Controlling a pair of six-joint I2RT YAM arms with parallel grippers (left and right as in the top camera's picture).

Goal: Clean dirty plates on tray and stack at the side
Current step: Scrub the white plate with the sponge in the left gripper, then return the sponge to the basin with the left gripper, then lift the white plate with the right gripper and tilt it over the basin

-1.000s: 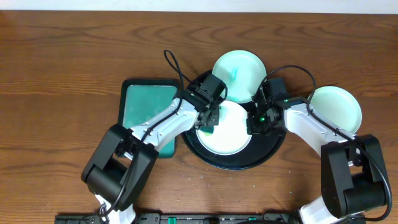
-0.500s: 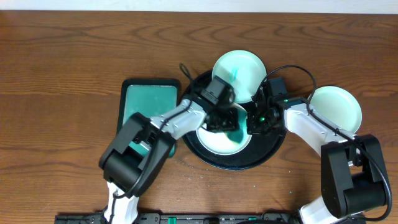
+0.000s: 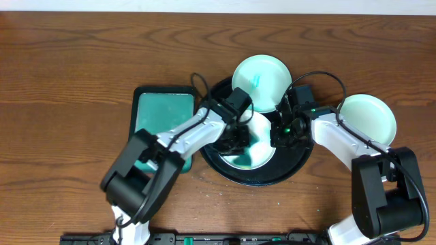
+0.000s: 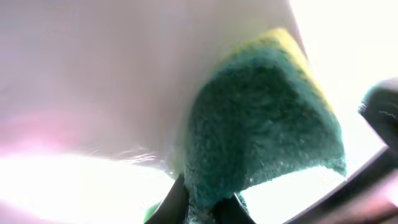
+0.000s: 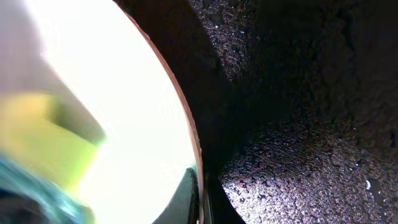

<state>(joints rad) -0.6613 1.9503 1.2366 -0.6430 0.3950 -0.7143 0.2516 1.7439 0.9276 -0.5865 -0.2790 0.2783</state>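
Note:
The teal tray has room for the sponge, so the left gripper will rise off the plate, move across over that tray's near end (image 3: 145, 165) and let go from above.
The black tray (image 3: 297, 162) holds a white plate (image 3: 259, 158). My left gripper (image 3: 238, 138) is shut on a green and yellow sponge (image 4: 267, 124) that presses on this plate (image 4: 93, 68); the fingers (image 4: 208, 202) pinch the sponge's lower end. My right gripper (image 3: 280, 133) is shut on the same plate's right rim (image 5: 143, 93), with its fingers (image 5: 200, 193) on both sides of the edge above the tray floor (image 5: 298, 124). A second plate (image 3: 261, 82) with a teal smear leans on the tray's far rim. A third plate (image 3: 368, 117) lies on the table at the right.
A rectangular teal tray (image 3: 162, 114) lies on the wooden table left of the black tray, partly under my left arm. Black cables loop above both wrists near the far plate.
My left gripper has swept the sponge across the plate, first to the right, then back down and left. The right gripper has stayed on the rim.

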